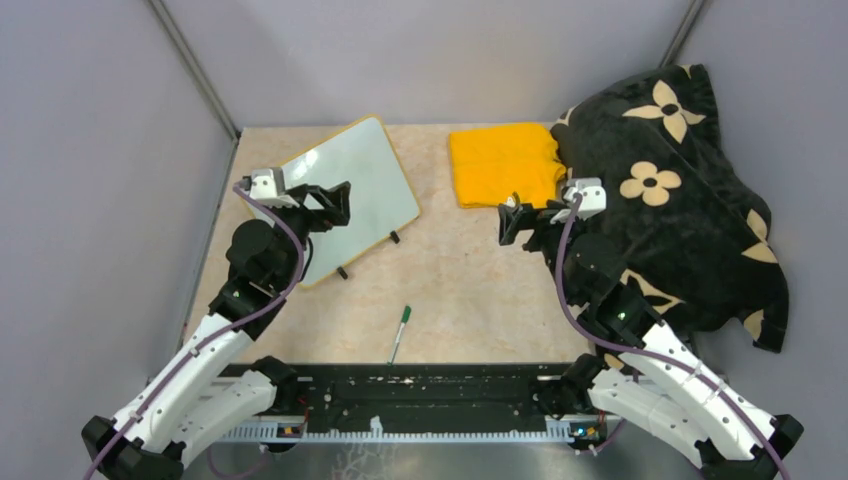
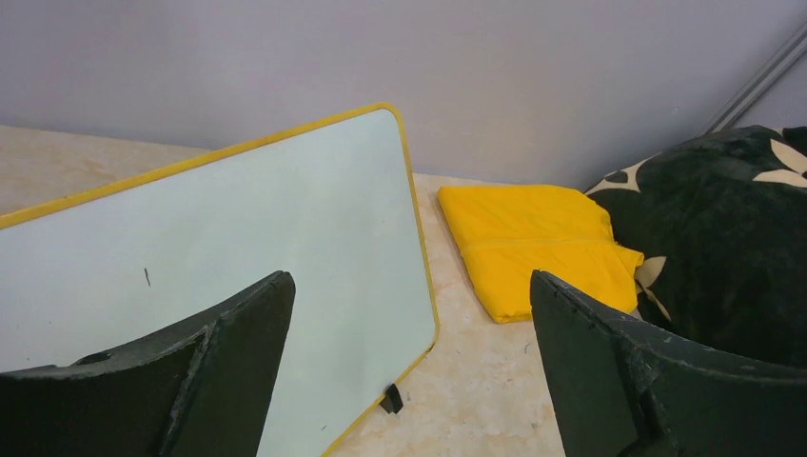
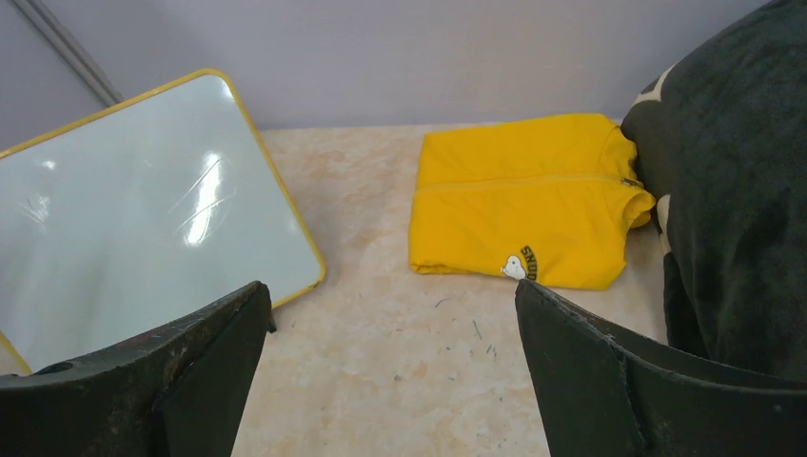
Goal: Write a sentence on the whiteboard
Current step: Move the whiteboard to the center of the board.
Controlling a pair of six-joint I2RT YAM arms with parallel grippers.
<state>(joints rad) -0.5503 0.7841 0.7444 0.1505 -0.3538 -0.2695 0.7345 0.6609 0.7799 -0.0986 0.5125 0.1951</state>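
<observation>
I need to swing my right gripper to the left in the top view and down around the board's foot nearer the cloth (image 3: 271, 323), because the foot sticks out there below the gripper.
The whiteboard (image 1: 355, 190) lies at the back left, glossy white with a yellow rim and small black feet; its surface (image 2: 238, 238) is blank and no sentence shows on it. It also appears at the left of the right wrist view (image 3: 143, 219). A green marker (image 1: 400, 333) lies on the table near the front middle. My left gripper (image 1: 340, 203) hovers open over the board's left part, with nothing between its fingers (image 2: 238, 352). My right gripper (image 1: 512, 222) hangs open over bare table by the yellow cloth, its fingers (image 3: 580, 362) empty.
A folded yellow cloth (image 1: 503, 162) lies at the back, right of the board. A large black blanket with cream flowers (image 1: 680, 200) fills the right side. Grey walls enclose the table. The arms' base rail (image 1: 420, 395) runs along the near edge.
</observation>
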